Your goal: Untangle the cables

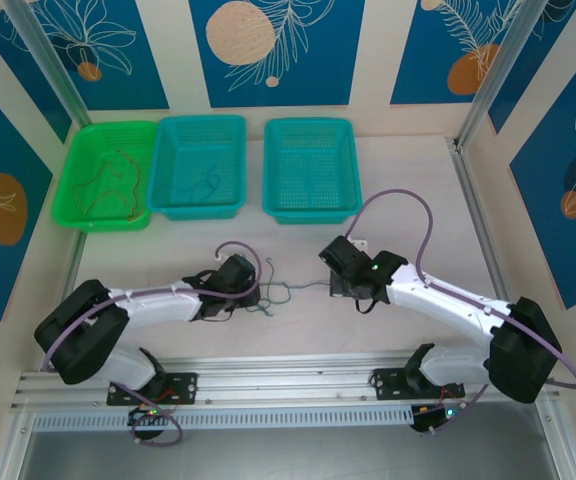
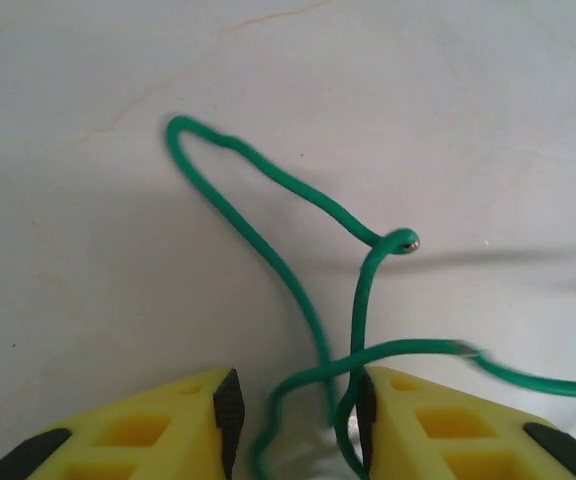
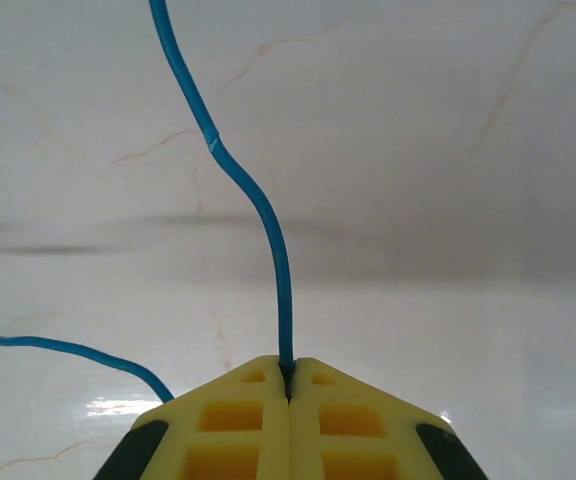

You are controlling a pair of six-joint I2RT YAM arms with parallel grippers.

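The robot's right gripper will next rise and swing outward toward the middle teal basket (image 1: 200,168) to release the blue cable, since a bluish cable is already in there.
A short tangle of cables (image 1: 286,291) stretches across the white table between my two grippers. The green cable (image 2: 268,250) loops out over the table and its strands cross between the jaws of my left gripper (image 2: 298,382). Those jaws stand apart, with one strand against the right pad (image 2: 366,400). My right gripper (image 3: 289,366) is shut on the blue cable (image 3: 258,200), which rises straight out of the closed tips. In the top view the left gripper (image 1: 256,289) and the right gripper (image 1: 331,285) face each other across the tangle.
Three baskets stand in a row at the back. The green basket (image 1: 80,190) holds a red-brown cable (image 1: 118,180), and the middle teal basket (image 1: 230,165) holds a bluish cable (image 1: 203,185). Another teal basket (image 1: 346,165) is to the right. Metal frame posts stand at both back corners.
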